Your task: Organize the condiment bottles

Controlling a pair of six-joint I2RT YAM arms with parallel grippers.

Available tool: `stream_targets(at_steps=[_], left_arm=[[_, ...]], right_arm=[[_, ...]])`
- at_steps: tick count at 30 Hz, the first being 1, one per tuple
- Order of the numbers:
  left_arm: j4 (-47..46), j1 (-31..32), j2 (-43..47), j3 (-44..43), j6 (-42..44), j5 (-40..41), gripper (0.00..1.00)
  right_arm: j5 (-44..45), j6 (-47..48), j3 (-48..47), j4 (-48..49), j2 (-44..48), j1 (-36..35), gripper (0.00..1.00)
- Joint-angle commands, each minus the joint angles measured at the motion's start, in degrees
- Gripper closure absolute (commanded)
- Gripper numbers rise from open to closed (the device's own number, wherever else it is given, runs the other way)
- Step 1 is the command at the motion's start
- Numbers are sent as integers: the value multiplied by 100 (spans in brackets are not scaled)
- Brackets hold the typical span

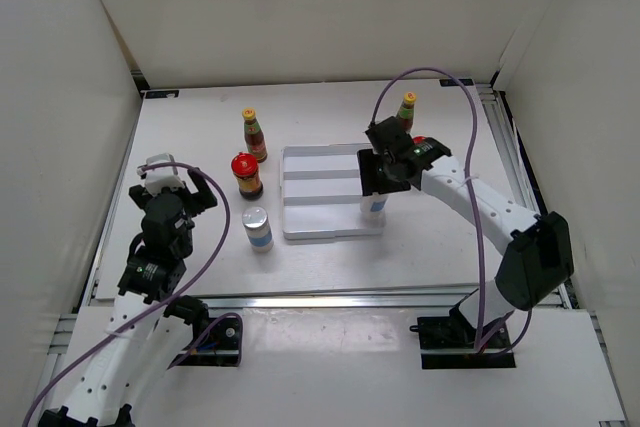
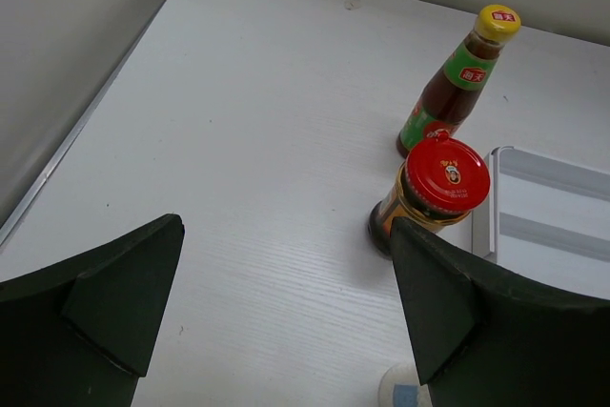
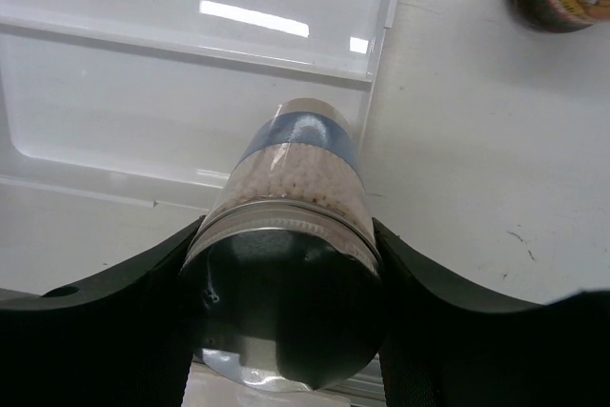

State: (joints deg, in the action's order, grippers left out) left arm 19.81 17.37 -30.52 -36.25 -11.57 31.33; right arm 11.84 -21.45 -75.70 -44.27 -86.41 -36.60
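My right gripper should next move gently down and slightly toward the middle of the tray, opening over the tray's near section, because the bottom of the shaker is close to the tray's rim.
My right gripper [image 1: 378, 179] is shut on a white silver-capped shaker [image 1: 375, 206], held upright at the tray's front right corner; the wrist view shows its cap between my fingers [image 3: 286, 312] and its base just inside the tray's right rim. I cannot tell if it rests there. My left gripper [image 1: 185, 182] is open and empty at the table's left. A second shaker [image 1: 258, 228], a red-lidded jar [image 1: 246, 175] and a yellow-capped sauce bottle [image 1: 254, 134] stand left of the tray. Another sauce bottle [image 1: 406, 109] and a jar [image 1: 422, 141], mostly hidden by the arm, stand behind my right gripper.
The white ridged tray [image 1: 320, 192] lies at the table's middle with nothing else in it. In the left wrist view the jar [image 2: 434, 188] and sauce bottle [image 2: 457, 83] stand ahead to the right, beside the tray's edge [image 2: 543, 216]. White walls enclose the table.
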Motion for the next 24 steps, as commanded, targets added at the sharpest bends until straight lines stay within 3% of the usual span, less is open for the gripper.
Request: stream_targets(at_steps=[1, 4, 5, 9, 10, 12, 16, 18, 24], left_arm=[[102, 12, -50, -110, -29, 154, 0], [102, 12, -103, -110, -82, 154, 0], [102, 12, -103, -110, -82, 154, 0], [102, 12, -103, -110, -160, 93, 0], [102, 12, -103, -110, -161, -73, 0], [49, 12, -156, -110, -161, -293, 0], [49, 12, -156, -163, -100, -601, 0], [-13, 12, -103, -163, -169, -602, 0], [-13, 12, -235, -163, -231, -1803, 0]], right_arm=[[-120, -95, 38, 612, -68, -49, 100], [-120, -148, 231, 683, -218, -49, 100], [-120, -149, 231, 744, -279, -49, 96], [-120, -201, 346, 806, -341, -49, 70], [-120, -201, 346, 806, -341, -49, 58], [-120, -201, 346, 806, -341, -49, 51], [-67, -254, 153, 640, -228, -49, 1], [99, -254, -14, 456, -78, -49, 1], [591, -131, -692, 41, 773, -49, 1]])
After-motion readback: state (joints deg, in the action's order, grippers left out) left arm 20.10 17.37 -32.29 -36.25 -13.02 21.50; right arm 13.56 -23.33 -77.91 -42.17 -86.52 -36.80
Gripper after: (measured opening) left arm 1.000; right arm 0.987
